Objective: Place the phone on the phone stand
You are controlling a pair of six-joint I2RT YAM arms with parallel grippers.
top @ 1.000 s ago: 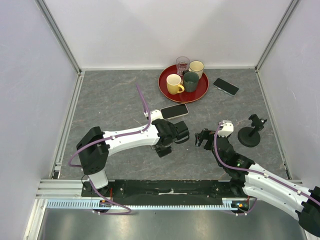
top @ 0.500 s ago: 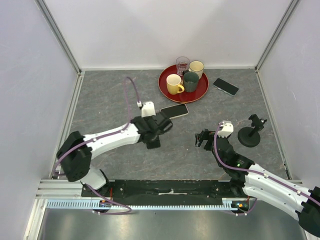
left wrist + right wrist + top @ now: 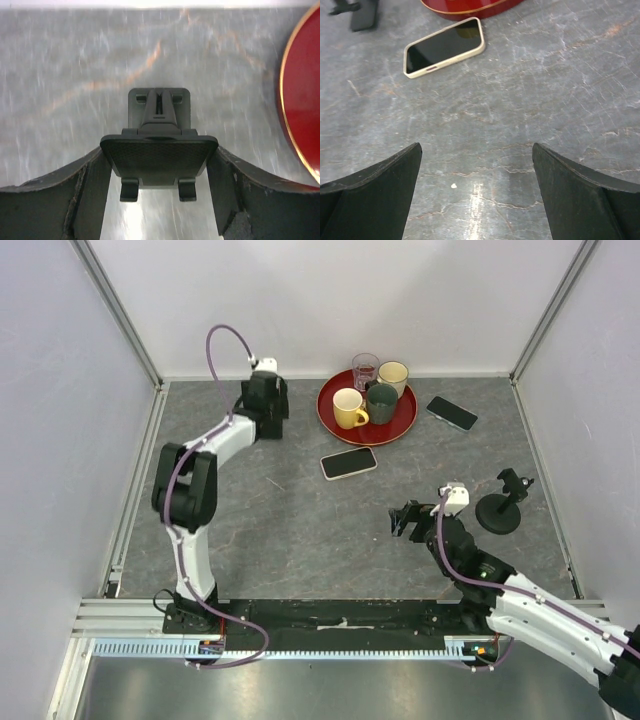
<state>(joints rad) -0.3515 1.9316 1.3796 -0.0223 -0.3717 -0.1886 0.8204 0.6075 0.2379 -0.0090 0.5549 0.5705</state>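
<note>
I will next lower the black phone stand in my left gripper outward, onto the empty table beside the red tray near the back wall.
A phone in a cream case (image 3: 349, 462) lies screen up on the grey table, just in front of the red tray; it also shows in the right wrist view (image 3: 444, 47). My left gripper (image 3: 266, 412) is at the far left of the tray, shut on a black phone stand (image 3: 159, 150). The stand's ribbed plate is held between the fingers (image 3: 87, 185), with its base pointing away. My right gripper (image 3: 405, 520) is open and empty low over the table, well short of the phone; it also shows in its own wrist view (image 3: 477, 200).
A red tray (image 3: 330, 410) holds a yellow mug (image 3: 348, 408), a dark mug, a cream mug and a glass. A second dark phone (image 3: 452, 412) lies right of the tray. Another black round-based stand (image 3: 500, 508) stands at the right.
My left arm has swung from the middle of the table to the far left, beside the tray, carrying the black stand. The right arm has barely moved.
</note>
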